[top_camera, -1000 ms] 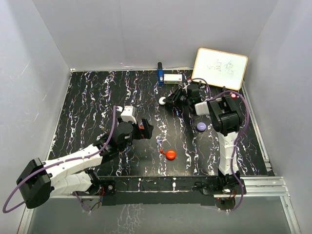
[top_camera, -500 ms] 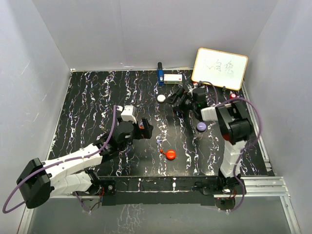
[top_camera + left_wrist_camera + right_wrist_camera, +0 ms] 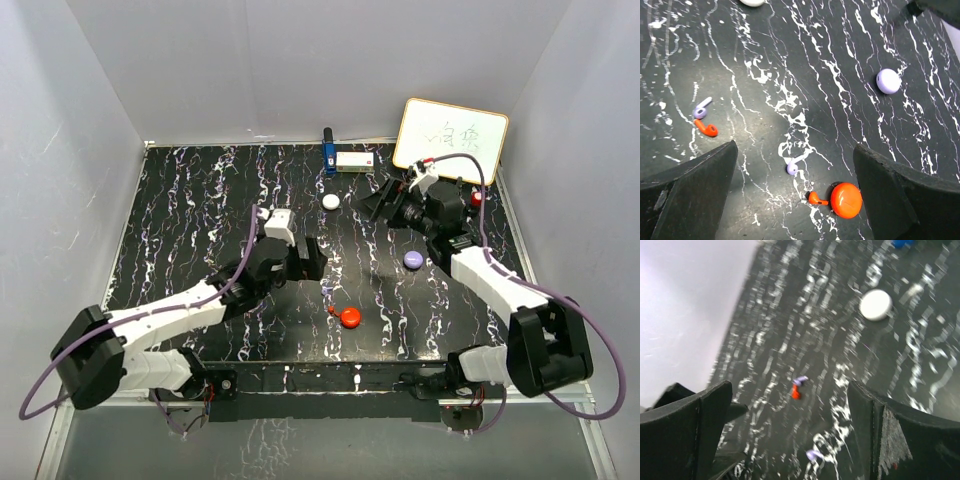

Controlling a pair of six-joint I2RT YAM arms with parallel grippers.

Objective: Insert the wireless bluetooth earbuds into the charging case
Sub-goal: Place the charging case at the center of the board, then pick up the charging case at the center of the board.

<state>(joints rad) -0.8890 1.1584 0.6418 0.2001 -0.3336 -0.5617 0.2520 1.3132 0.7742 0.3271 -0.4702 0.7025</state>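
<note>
The robot's empty right gripper will move back and down to the mat, with its fingers on both sides of the round red charging case [image 3: 350,317], because the case sits closed beside a red earbud.
My left gripper [image 3: 308,262] [image 3: 796,150] hovers open over the mat, nothing between its fingers. Below it lie a tiny red earbud [image 3: 816,199] [image 3: 331,310], touching the round red charging case [image 3: 846,200] [image 3: 350,317], and a pale purple earbud [image 3: 794,165]. Further left lie another purple earbud [image 3: 701,109] and a red one [image 3: 706,129]. A purple case [image 3: 888,81] [image 3: 414,259] sits to the right. My right gripper [image 3: 385,205] [image 3: 790,387] is open and empty, right of the white case [image 3: 331,201] [image 3: 875,304]. All three cases look closed.
A whiteboard [image 3: 450,140] leans at the back right corner. A blue object [image 3: 329,155] and a small white box [image 3: 355,160] stand along the back edge. A small red item [image 3: 476,197] lies near the right wall. White walls surround the black marbled mat [image 3: 190,210].
My right gripper opened, let go of the white case and drew back to the right; the case stays on the mat. My left gripper shifted slightly right.
</note>
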